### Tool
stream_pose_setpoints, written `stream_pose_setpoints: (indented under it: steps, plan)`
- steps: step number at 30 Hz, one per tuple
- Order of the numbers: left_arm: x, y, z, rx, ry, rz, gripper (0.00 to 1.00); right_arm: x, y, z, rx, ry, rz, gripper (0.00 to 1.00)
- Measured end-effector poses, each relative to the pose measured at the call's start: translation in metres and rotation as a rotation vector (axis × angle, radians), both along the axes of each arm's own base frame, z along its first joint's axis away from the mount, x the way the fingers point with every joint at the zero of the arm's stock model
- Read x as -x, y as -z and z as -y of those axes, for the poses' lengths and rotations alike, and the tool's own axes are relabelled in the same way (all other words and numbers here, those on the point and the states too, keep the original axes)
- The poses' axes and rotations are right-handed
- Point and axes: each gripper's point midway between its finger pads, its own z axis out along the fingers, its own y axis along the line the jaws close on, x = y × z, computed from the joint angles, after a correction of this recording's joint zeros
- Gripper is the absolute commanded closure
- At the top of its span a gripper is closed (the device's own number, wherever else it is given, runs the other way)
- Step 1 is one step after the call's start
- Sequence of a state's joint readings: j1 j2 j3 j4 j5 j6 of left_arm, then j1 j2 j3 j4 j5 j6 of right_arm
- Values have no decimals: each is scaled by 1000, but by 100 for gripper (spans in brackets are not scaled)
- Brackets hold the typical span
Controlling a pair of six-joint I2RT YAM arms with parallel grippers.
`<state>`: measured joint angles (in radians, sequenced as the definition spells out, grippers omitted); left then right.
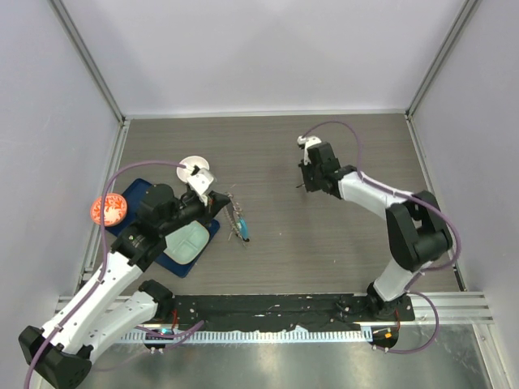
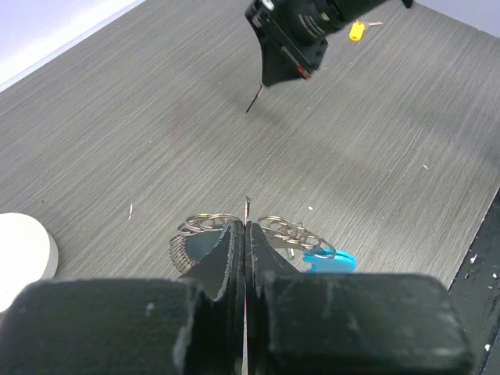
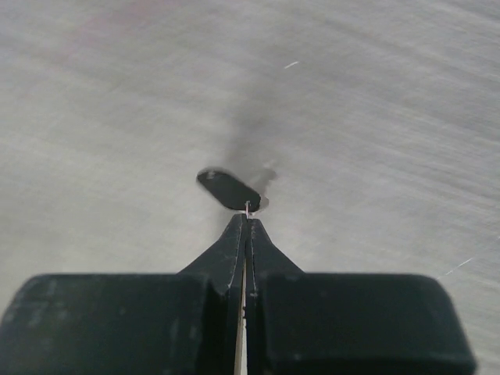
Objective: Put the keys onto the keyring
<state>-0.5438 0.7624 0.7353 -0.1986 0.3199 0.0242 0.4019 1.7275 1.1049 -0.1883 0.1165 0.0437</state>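
Observation:
The bare tabletop by the keyring is below and back, so my right gripper will next carry the tiny key toward the blue tag (image 2: 330, 258), lower it and release it.
My left gripper (image 2: 247, 226) is shut on the wire of the keyring (image 2: 205, 223). Small silver rings fan out on both sides of the jaws, and a bright blue tag (image 2: 330, 258) hangs at the right. From above, the keyring (image 1: 238, 219) hangs just right of my left gripper (image 1: 220, 203), left of the table's middle. My right gripper (image 3: 247, 217) is shut on the thin metal ring of a key, whose black tag (image 3: 228, 190) sticks out past the tips. In the left wrist view that key (image 2: 255, 98) points down from my right gripper (image 2: 286, 58), above the table and apart from the keyring.
A round white bowl (image 1: 195, 168) stands behind my left gripper. A blue tray (image 1: 138, 194) with a pale pad (image 1: 188, 241) lies under the left arm, and an orange-red round object (image 1: 108, 209) sits at its left edge. A small yellow piece (image 2: 356, 30) lies far right.

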Motion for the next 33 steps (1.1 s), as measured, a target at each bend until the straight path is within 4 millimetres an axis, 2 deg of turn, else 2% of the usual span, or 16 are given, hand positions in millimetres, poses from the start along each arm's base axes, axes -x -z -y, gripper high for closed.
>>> stream_pose_setpoints:
  steps: [3,6,10,14,18,24,33]
  plan:
    - [3,-2,3,3,21,8,100,42,-14,-28,-16,-125,-4,99]
    - [5,-2,5,4,35,10,100,76,-21,-47,-26,-232,-22,99]
    - [7,-3,7,6,45,10,100,106,-22,-57,-17,-333,-71,99]
    - [8,-3,8,7,52,10,100,125,-15,-61,1,-402,-125,99]
    - [8,-3,8,8,56,9,100,132,-3,-63,29,-446,-164,99]
    - [9,-3,8,6,57,12,100,129,24,-74,81,-492,-219,99]
    - [10,-3,10,4,63,13,100,106,37,-107,114,-560,-182,99]
